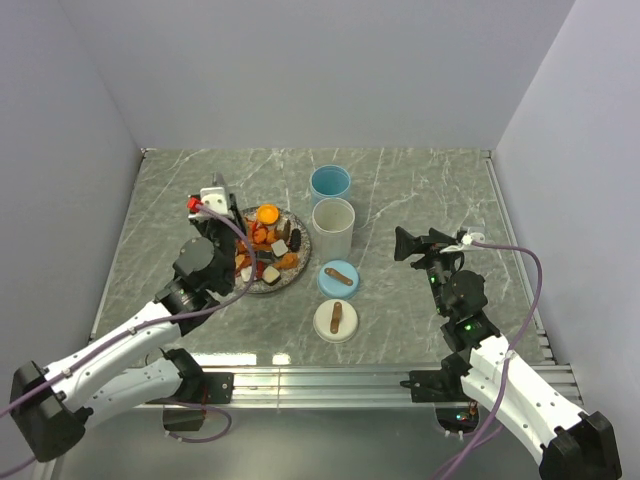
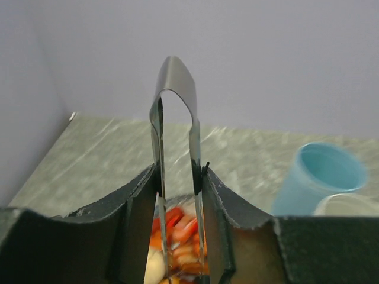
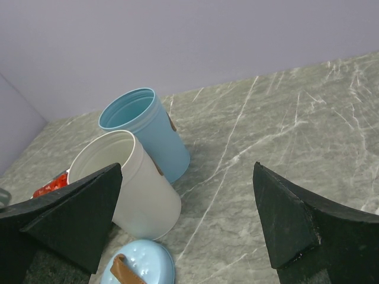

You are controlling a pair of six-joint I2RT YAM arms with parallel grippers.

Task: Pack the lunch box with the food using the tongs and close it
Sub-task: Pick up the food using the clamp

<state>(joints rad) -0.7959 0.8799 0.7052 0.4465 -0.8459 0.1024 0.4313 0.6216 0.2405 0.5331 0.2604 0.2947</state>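
Note:
Next, my left gripper carries the tongs outward and across to release food over the lidless opening of the blue cup (image 1: 330, 183) to its right in the top view.
The food (image 1: 268, 245), small orange, red, white and dark pieces, lies heaped on a round plate (image 1: 304, 256) left of centre. My left gripper (image 1: 228, 215) hangs over the plate's left side, shut on the tongs (image 1: 222, 190). In the left wrist view the tongs (image 2: 174, 77) pass upright between my fingers (image 2: 139, 201), their bend at the top, with the food (image 2: 180, 231) blurred below; the tips are cut off. The lunch box shows as a blue cup (image 1: 330, 183) and a white cup (image 1: 333, 228), both without lids. My right gripper (image 1: 415, 245) (image 3: 187, 171) stands open right of them, holding nothing.
A blue lid (image 1: 338, 277) and a white lid (image 1: 336, 320), each with a brown strap, lie in front of the cups. In the right wrist view I see the blue cup (image 3: 145, 133), the white cup (image 3: 127, 183) and the blue lid (image 3: 139, 266). Walls enclose the table.

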